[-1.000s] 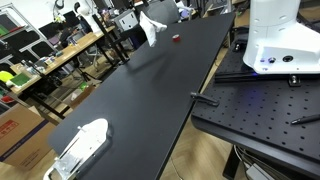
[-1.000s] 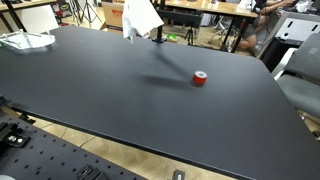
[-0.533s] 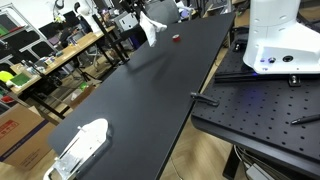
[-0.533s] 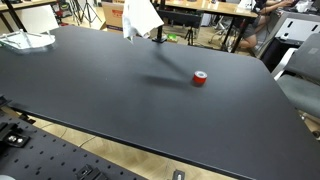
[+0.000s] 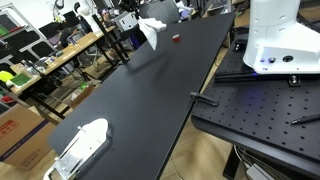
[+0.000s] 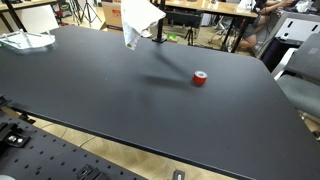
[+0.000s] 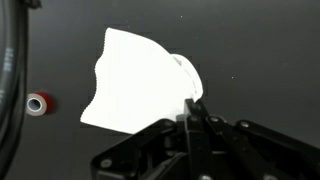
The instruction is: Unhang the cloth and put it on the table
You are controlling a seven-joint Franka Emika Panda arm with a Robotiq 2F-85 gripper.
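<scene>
The gripper moves the cloth down and left in the wrist view to the clear tabletop by the red tape roll next, then releases it.
The white cloth [image 5: 150, 30] hangs above the far end of the black table [image 5: 130, 100]; it also shows in the other exterior view as the cloth [image 6: 138, 20] over the table's back edge. In the wrist view the cloth [image 7: 135, 85] spreads bright against the dark tabletop. My gripper [image 7: 195, 106] has its fingers pressed together on the cloth's right edge. What the cloth hangs from is hidden, and the gripper itself is hard to make out in both exterior views.
A small red tape roll [image 6: 200, 78] lies on the table near the cloth, seen also as the roll [image 7: 40, 103] in the wrist view. A white plastic object [image 5: 80, 145] rests at the opposite end. The robot's white base [image 5: 275, 35] stands on a perforated bench beside the table.
The jaws have closed onto the cloth's edge. The cloth has shifted a little and now hangs in a slightly different shape.
</scene>
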